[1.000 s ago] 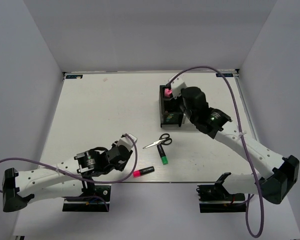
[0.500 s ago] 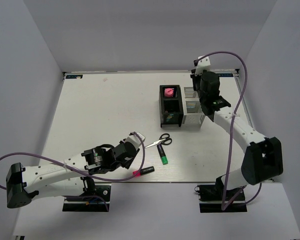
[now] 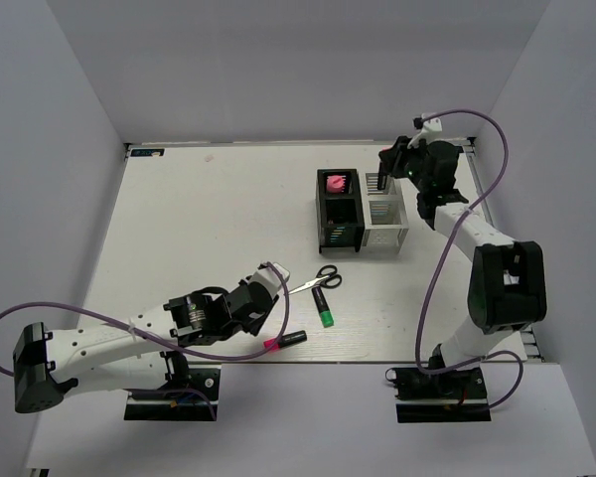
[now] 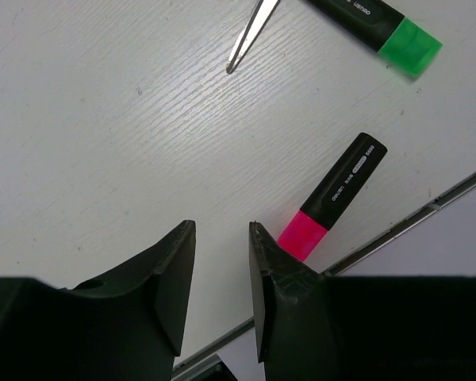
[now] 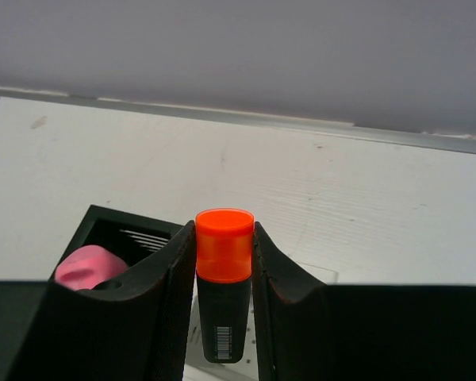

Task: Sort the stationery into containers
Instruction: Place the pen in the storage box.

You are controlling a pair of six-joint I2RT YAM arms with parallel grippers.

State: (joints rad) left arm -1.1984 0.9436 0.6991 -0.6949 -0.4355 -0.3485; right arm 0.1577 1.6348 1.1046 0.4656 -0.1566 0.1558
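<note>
My right gripper is above the white organizer's back section [image 3: 378, 185] [image 5: 242, 368], which lies open, so I will lower it with the upright orange-capped highlighter and release the highlighter inside.
My right gripper [image 3: 385, 171] is shut on an orange-capped highlighter [image 5: 224, 246], held upright over the back of the white organizer [image 3: 385, 227]. The black organizer [image 3: 323, 207] stands beside it and holds a pink piece [image 3: 334, 183], which also shows in the right wrist view [image 5: 83, 267]. My left gripper [image 4: 222, 230] is open and empty, low over the table. A pink-capped highlighter [image 4: 333, 198] lies just right of its right finger, near the front edge [image 3: 285, 341]. A green-capped highlighter [image 3: 323, 306] and black-handled scissors [image 3: 316, 282] lie mid-table.
The table's front edge rail [image 4: 404, 222] runs right beside the pink-capped highlighter. The scissors' blade tip [image 4: 250, 36] points toward my left gripper. White walls enclose the table on the left, back and right.
My right arm has pulled away from the black organizer, swung to the back right and now hangs at the white organizer. My left gripper has moved closer to the pink-capped highlighter.
</note>
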